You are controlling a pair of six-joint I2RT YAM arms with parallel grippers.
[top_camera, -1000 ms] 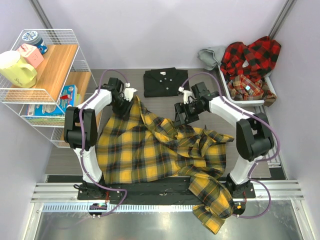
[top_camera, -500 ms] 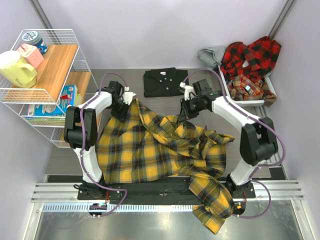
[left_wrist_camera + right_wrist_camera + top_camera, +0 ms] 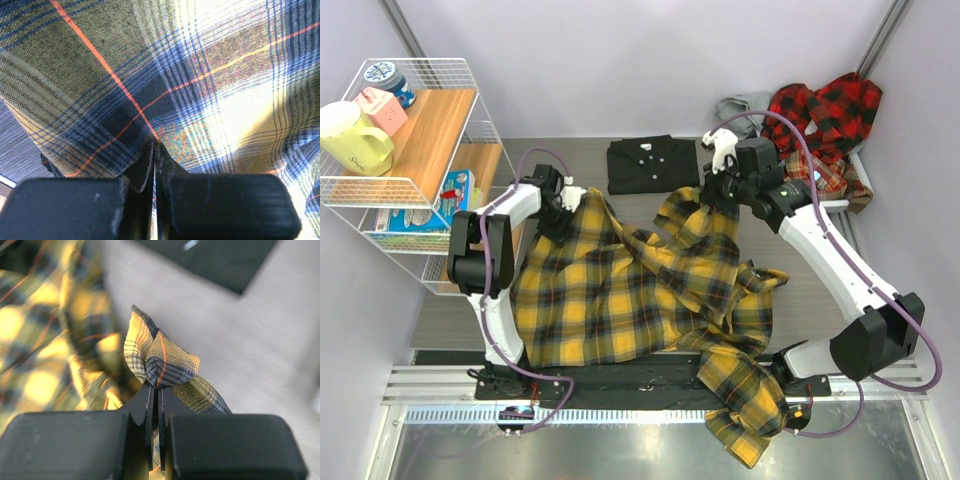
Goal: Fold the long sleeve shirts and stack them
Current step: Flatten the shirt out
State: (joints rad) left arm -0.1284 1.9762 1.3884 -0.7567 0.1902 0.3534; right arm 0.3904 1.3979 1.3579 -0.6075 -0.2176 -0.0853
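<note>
Next, my right gripper pulls the fold outward, straightening the rumpled cloth, and releases it, since the far table edge by the black shirt lies outward.
A yellow-and-black plaid shirt (image 3: 620, 290) lies spread and rumpled across the table, one part hanging over the near edge. My left gripper (image 3: 563, 210) is shut on its far left edge; in the left wrist view the cloth (image 3: 165, 75) fills the frame above the pinched jaws. My right gripper (image 3: 712, 195) is shut on a bunched fold (image 3: 160, 357) of the same shirt and holds it raised at the far right. A folded plain black shirt (image 3: 645, 165) lies flat at the back. Red-and-black plaid shirts (image 3: 820, 125) are heaped in a bin at the back right.
A wire rack (image 3: 415, 160) with wooden shelves stands at the left, holding a pale yellow pitcher (image 3: 355, 135), a pink cup and boxes. The white bin (image 3: 840, 203) sits at the right edge with a grey cloth (image 3: 745, 108) beside it.
Both grippers closed on the yellow plaid shirt. The right arm then lifted its fold up and away toward the back right, stretching the cloth; the left gripper stayed nearly in place.
</note>
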